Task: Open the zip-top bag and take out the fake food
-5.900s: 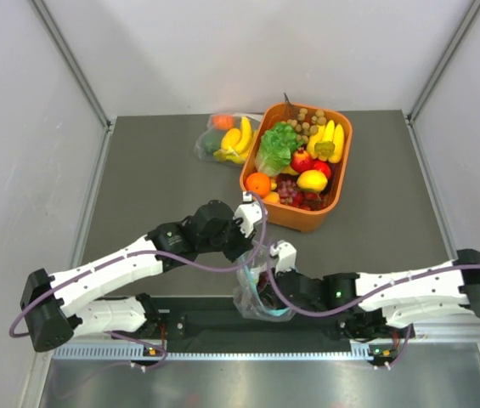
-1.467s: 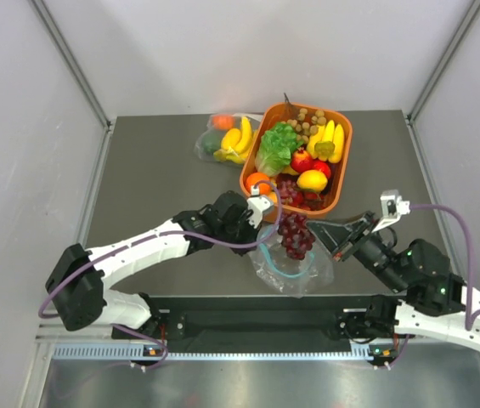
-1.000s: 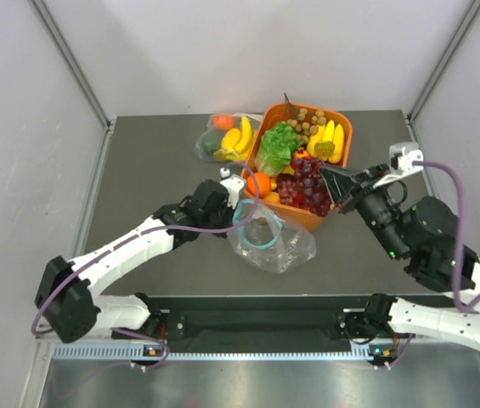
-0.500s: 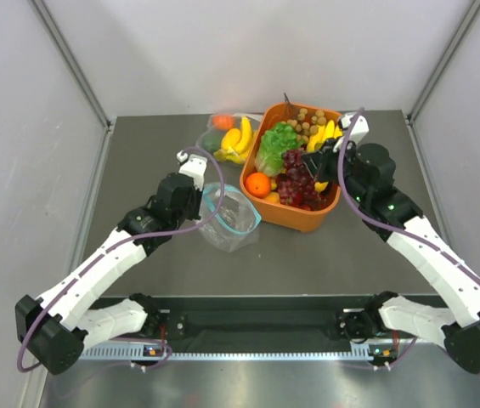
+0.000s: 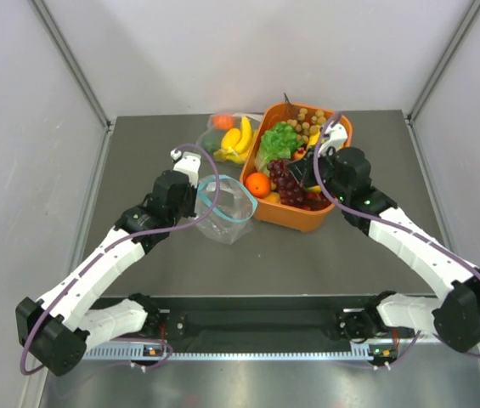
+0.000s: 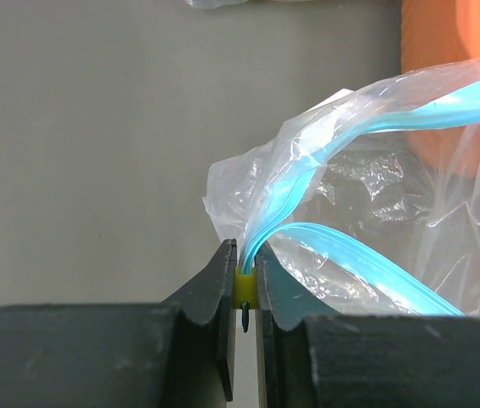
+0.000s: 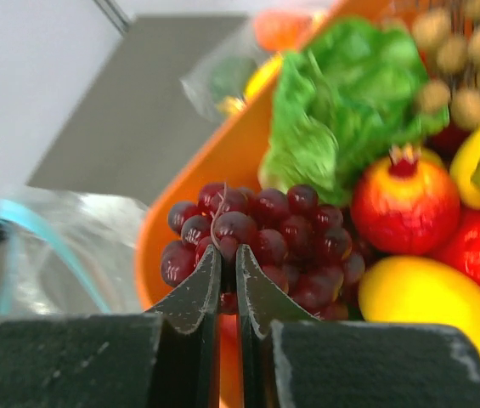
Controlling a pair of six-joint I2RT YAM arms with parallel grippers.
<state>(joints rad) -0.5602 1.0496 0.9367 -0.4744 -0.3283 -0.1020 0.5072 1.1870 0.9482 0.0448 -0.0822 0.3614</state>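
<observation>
I will next lower the grape bunch with my right gripper into the near part (image 5: 287,189) (image 7: 282,270) of the bin, so that it goes beside the orange.
The zip-top bag (image 5: 223,210), clear with a teal-blue strip, lies open-mouthed on the table left of the orange bin; I see nothing inside it. My left gripper (image 5: 197,192) is shut on the bag's (image 6: 358,212) zip strip at its yellow slider (image 6: 245,286); the left gripper (image 6: 245,270) pinches it thinly. The fake food in hand is a dark red grape bunch (image 5: 283,179), held by my right gripper (image 5: 301,176) over the bin's left part. In the right wrist view the right gripper (image 7: 228,257) is shut on the grape bunch (image 7: 269,236).
The orange bin (image 5: 284,218) holds lettuce (image 5: 279,143), an orange (image 5: 258,184), bananas, brown longans and red fruit. In the right wrist view, lettuce (image 7: 333,127), a pomegranate (image 7: 405,206) and a lemon (image 7: 426,299) lie beyond the jaws. Another clear bag with bananas (image 5: 227,140) lies behind.
My right gripper has carried the grape bunch up from above the bag to over the bin. My left gripper has drawn the bag leftward, away from the table's near edge.
</observation>
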